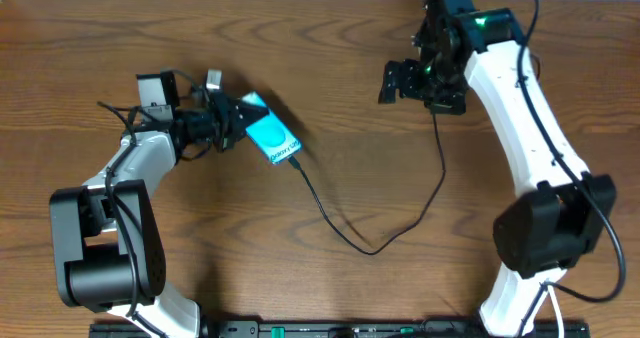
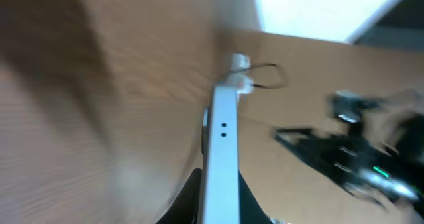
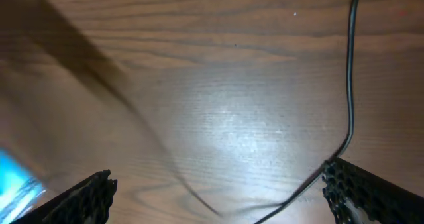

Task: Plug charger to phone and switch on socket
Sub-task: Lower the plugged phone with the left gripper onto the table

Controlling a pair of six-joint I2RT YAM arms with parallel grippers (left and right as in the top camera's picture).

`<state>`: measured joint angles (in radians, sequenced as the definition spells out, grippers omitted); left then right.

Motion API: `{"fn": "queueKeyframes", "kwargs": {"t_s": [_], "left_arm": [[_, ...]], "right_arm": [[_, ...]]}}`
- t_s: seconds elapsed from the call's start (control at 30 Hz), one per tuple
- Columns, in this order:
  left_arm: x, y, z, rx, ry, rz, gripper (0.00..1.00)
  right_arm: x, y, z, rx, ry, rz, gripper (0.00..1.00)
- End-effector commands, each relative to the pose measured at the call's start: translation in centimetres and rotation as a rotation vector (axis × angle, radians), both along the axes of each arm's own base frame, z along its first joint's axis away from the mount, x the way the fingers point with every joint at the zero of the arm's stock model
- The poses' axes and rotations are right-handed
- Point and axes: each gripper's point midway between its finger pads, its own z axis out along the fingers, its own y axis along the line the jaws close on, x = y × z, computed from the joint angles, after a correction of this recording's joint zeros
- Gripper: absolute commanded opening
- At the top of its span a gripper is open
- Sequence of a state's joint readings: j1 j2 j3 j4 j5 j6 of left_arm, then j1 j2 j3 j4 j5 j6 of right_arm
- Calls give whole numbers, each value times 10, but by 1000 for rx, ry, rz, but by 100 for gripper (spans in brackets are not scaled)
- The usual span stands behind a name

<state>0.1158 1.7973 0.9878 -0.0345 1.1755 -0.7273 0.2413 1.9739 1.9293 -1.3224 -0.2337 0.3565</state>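
Observation:
The charger's cable already runs from the lower end of the phone, so I need to move my left gripper down and back, set it on the bare tabletop and let go.
The phone, with its cyan screen up, is lifted at an angle left of centre, and my left gripper is shut on its upper-left end. In the left wrist view the phone shows edge-on between the black fingers. The charger's thin black cable runs from the phone's lower end, loops toward the front, then climbs to beneath my right gripper. That gripper is open above the table, and the cable passes by its right finger. The socket is out of view.
Brown wooden table all round. A dark rail runs along the front edge between the two arm bases. The right arm appears blurred beyond the phone in the left wrist view.

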Motion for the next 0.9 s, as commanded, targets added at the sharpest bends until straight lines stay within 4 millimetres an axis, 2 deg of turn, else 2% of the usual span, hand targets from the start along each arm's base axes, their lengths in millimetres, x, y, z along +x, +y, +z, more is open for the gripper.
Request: {"fn": "queueKeyframes", "kwargs": {"t_s": [0.0, 0.03, 0.23, 0.4, 0.63, 0.87], "left_arm": [[0, 18, -29, 188, 14, 49, 7], [-5, 23, -40, 240, 56, 64, 7], [-23, 38, -67, 388, 145, 63, 7], [-38, 48, -82, 472, 215, 57, 7], [-53, 55, -93, 533, 288, 53, 7], [-65, 61, -100, 579, 341, 50, 7]], "right_arm": [[-4, -1, 26, 11, -62, -9, 99], [-5, -1, 30, 13, -70, -7, 99], [-10, 0, 42, 20, -96, -2, 99], [-14, 9, 42, 21, -93, 20, 99], [-19, 23, 42, 24, -90, 46, 99], [-21, 27, 42, 26, -89, 54, 99]]}}
